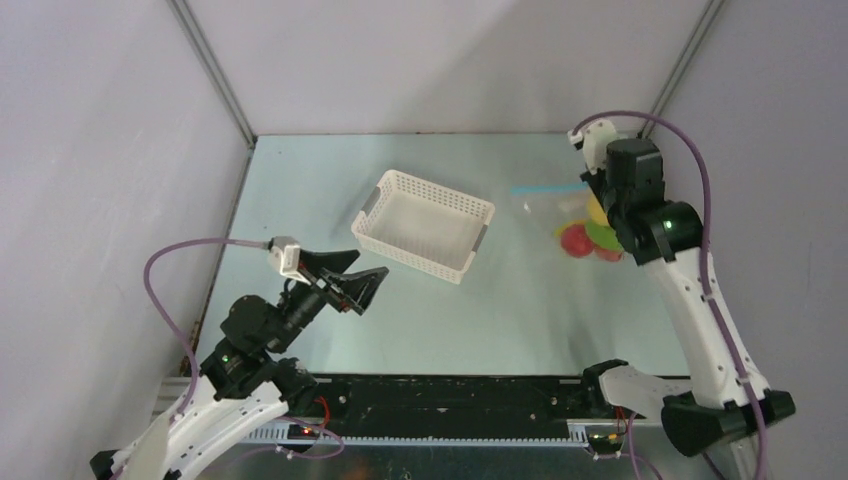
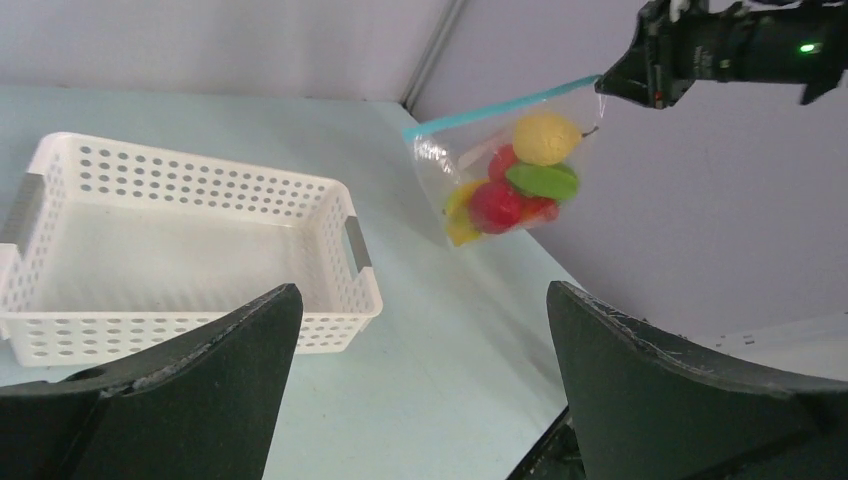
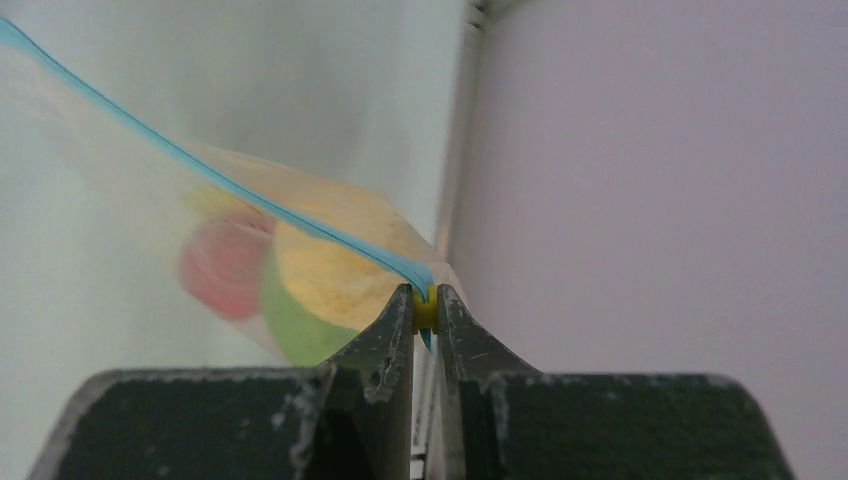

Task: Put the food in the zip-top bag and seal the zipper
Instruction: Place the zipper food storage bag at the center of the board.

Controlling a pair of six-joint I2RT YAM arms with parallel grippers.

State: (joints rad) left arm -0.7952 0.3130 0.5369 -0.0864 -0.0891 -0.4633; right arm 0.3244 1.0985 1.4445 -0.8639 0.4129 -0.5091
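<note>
I will next swing my right gripper back and down toward the clear tabletop [image 1: 505, 308] beside the basket to release the yellow slider, since the slider is already at the zipper's end.
The zip-top bag [image 1: 572, 212] hangs in the air at the far right, also in the left wrist view [image 2: 452, 160]. The food inside shows as a yellow lemon [image 2: 545, 137], a red apple [image 2: 495, 205] and a green piece [image 2: 543, 181], bunched low in the bag [image 1: 590, 238]. My right gripper [image 3: 425, 303] is shut on the right end of the light-blue zipper [image 3: 250, 200], at its yellow slider, and holds the bag up [image 2: 612, 82]. My left gripper [image 1: 360, 276] is open and empty, high at the near left [image 2: 422, 292].
A white slotted basket [image 1: 440, 196] with nothing in it stands mid-table, between the two grippers, and shows at the left of the left wrist view [image 2: 200, 165]. Grey walls close in the table at the back and on both sides.
</note>
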